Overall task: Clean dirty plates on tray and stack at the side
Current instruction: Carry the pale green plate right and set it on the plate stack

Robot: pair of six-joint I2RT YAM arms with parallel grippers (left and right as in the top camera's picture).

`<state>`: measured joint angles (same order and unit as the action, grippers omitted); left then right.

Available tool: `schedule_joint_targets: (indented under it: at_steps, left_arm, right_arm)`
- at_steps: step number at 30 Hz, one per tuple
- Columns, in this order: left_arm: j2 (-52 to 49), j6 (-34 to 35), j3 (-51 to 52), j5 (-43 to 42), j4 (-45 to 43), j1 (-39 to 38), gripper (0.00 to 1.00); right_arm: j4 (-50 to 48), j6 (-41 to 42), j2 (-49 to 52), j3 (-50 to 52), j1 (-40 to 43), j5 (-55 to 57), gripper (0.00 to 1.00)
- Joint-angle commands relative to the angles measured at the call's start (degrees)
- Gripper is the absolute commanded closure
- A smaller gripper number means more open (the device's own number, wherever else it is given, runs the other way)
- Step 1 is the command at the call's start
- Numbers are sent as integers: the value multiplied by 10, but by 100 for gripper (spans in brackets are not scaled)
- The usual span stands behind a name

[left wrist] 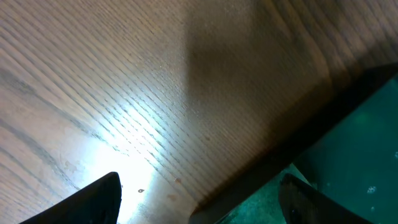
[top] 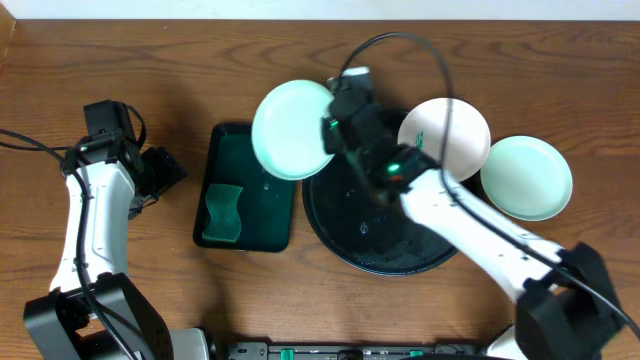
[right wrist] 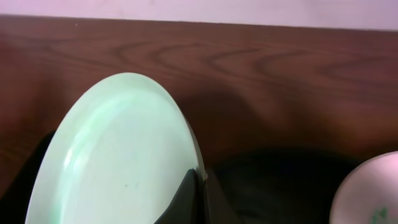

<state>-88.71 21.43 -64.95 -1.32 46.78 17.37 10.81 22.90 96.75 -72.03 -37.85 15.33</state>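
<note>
My right gripper should next swing past the white plate, then lower its plate over the second mint-green plate's far edge [top: 529, 147], because that mint-green plate is beside the tray.
My right gripper [top: 328, 138] is shut on the rim of a mint-green plate [top: 291, 130], holding it tilted above the gap between the round black tray [top: 375, 245] and the small rectangular tray. In the right wrist view the fingers [right wrist: 194, 198] pinch that plate [right wrist: 118, 155] at its edge. A white plate [top: 446, 136] with a green smear [right wrist: 378, 214] lies at the tray's back right rim. A second mint-green plate [top: 527, 177] rests on the table to the right. My left gripper [top: 166, 170] is open and holds nothing, low over the wood left of the rectangular tray.
A dark rectangular tray [top: 262, 205] holds a green sponge [top: 224, 213]; its edge [left wrist: 298, 149] shows between my left fingertips [left wrist: 93, 202]. A black cable arcs over the round tray. The table's back edge meets a pale wall [right wrist: 199, 11].
</note>
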Motion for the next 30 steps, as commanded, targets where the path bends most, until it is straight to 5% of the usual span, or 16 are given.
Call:
schedule_joint_targets:
  at_steps: [1, 14, 30]
  left_arm:
    - [6, 3, -10, 4, 3, 2, 19]
    - [6, 3, -10, 3, 3, 2, 19]
    - [6, 3, -10, 3, 3, 3, 19]
  right_arm:
    - [28, 24, -26, -10, 51, -66, 99]
    - [189, 45, -77, -10, 305, -241, 99]
    - [337, 45, -85, -10, 649, -246, 99]
